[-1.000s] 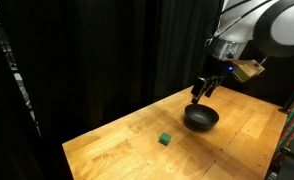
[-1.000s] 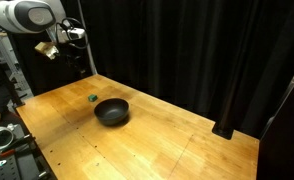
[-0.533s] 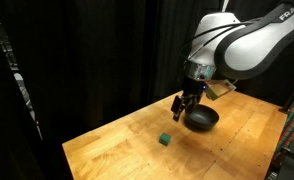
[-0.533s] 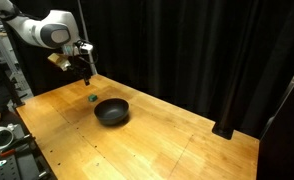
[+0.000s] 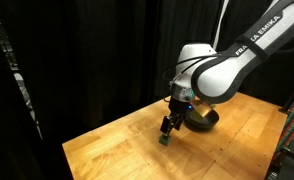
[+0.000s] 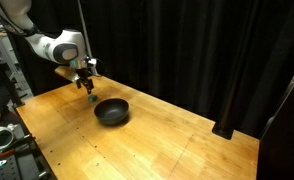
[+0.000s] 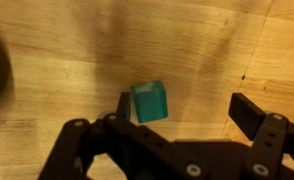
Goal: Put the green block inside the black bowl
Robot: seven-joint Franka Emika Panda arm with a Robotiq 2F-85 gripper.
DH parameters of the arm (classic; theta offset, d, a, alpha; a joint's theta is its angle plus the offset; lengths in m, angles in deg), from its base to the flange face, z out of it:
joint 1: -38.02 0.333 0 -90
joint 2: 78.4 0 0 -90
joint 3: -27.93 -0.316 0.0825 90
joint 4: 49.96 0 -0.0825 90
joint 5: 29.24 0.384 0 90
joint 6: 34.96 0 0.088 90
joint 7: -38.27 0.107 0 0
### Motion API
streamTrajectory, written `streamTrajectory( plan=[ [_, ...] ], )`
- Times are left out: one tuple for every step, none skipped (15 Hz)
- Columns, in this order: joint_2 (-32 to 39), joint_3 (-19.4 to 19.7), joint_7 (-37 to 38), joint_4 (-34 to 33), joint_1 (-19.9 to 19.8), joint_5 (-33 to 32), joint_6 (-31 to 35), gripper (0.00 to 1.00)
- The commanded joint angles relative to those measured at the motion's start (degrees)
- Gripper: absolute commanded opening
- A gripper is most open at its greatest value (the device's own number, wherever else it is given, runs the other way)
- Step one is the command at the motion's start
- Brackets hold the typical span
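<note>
My open gripper comes down and a little to the left in the wrist view around the green block (image 5: 163,140) (image 7: 149,101) next, since it lies off-center between my fingers.
The green block (image 7: 149,101) is a small green cube lying on the wooden table. In the wrist view it sits between my fingers, close to the left finger. My gripper (image 7: 186,106) is open, with the right finger well apart from the block. In both exterior views the gripper (image 5: 168,127) (image 6: 92,92) hangs low over the block (image 5: 163,140) (image 6: 94,99). The black bowl (image 6: 112,111) stands on the table next to it; in an exterior view my arm partly hides the bowl (image 5: 203,120). The bowl is empty.
The wooden table (image 6: 157,145) is ringed by black curtains at the back (image 6: 207,50). Its near edge (image 5: 82,150) lies close to the block. Equipment stands at a table side (image 6: 2,140).
My arm has swung from above the bowl across and down to the green block. The gripper now hangs open above the block. Block and bowl have not moved.
</note>
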State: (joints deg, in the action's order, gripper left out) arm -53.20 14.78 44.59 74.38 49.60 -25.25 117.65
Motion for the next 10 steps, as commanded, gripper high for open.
streamTrajectory(
  plan=[
    [4.2, 1.1, -2.8, -3.3, 0.9, -1.2, 2.4, 1.00],
    [5.2, 0.9, -3.6, -3.8, 0.6, -1.1, 2.7, 1.00],
    [5.9, 1.0, -3.8, -4.2, 0.7, -1.3, 2.9, 1.00],
    [6.8, 0.9, -4.3, -4.6, 0.6, -1.1, 3.3, 1.00],
    [7.6, 1.4, -4.3, -5.0, 0.9, -1.6, 3.6, 1.00],
    [8.1, 1.5, -4.5, -5.3, 1.0, -1.7, 3.6, 1.00],
    [8.8, 1.8, -4.3, -5.6, 1.1, -1.9, 3.7, 1.00],
    [9.3, 2.2, -4.1, -5.8, 1.4, -2.4, 4.1, 1.00],
    [9.8, 2.3, -4.1, -6.1, 1.5, -2.7, 4.3, 1.00],
    [10.1, 3.2, -3.4, -6.3, 2.3, -3.5, 4.8, 0.93]
  ],
)
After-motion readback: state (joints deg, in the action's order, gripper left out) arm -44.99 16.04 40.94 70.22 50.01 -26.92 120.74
